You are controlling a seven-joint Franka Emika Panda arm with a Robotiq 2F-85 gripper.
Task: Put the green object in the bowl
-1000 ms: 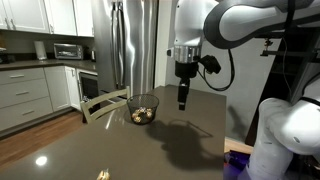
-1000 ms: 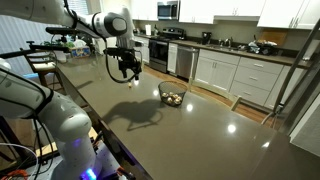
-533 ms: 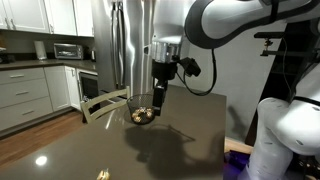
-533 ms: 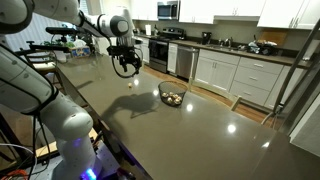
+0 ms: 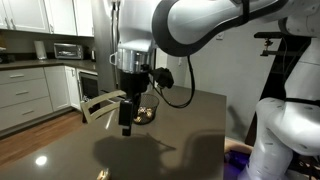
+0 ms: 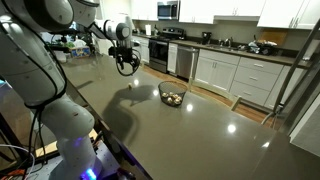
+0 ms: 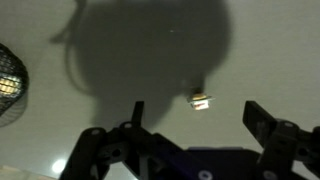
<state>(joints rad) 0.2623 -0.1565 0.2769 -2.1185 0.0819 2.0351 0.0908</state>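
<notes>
I need to move my gripper down toward the tabletop next, so my open fingers are on both sides of the green object [image 5: 103,174] [image 7: 199,101]. That tiny lump lies below, between them.
The green object [image 7: 201,99] is a tiny pale lump lying on the dark table, just ahead of and between my fingers in the wrist view. It also shows near the table's front edge in an exterior view [image 5: 101,175]. My gripper [image 7: 185,138] is open and empty, hanging above the table in both exterior views [image 5: 127,125] [image 6: 126,68]. The see-through bowl [image 5: 147,113] holds several small items and stands behind the gripper; it also shows in the other views [image 6: 172,96] [image 7: 8,85], apart from the gripper.
The dark glossy table [image 5: 190,140] stretches wide around the bowl. A chair back [image 5: 100,103] stands at its far edge, with a steel fridge [image 5: 125,40] behind. Kitchen cabinets [image 6: 250,80] line the wall beyond the table.
My arm has swung from beside the bowl, past it, toward the table's near side, and the gripper has come lower. The gripper stays open. The bowl has not moved.
</notes>
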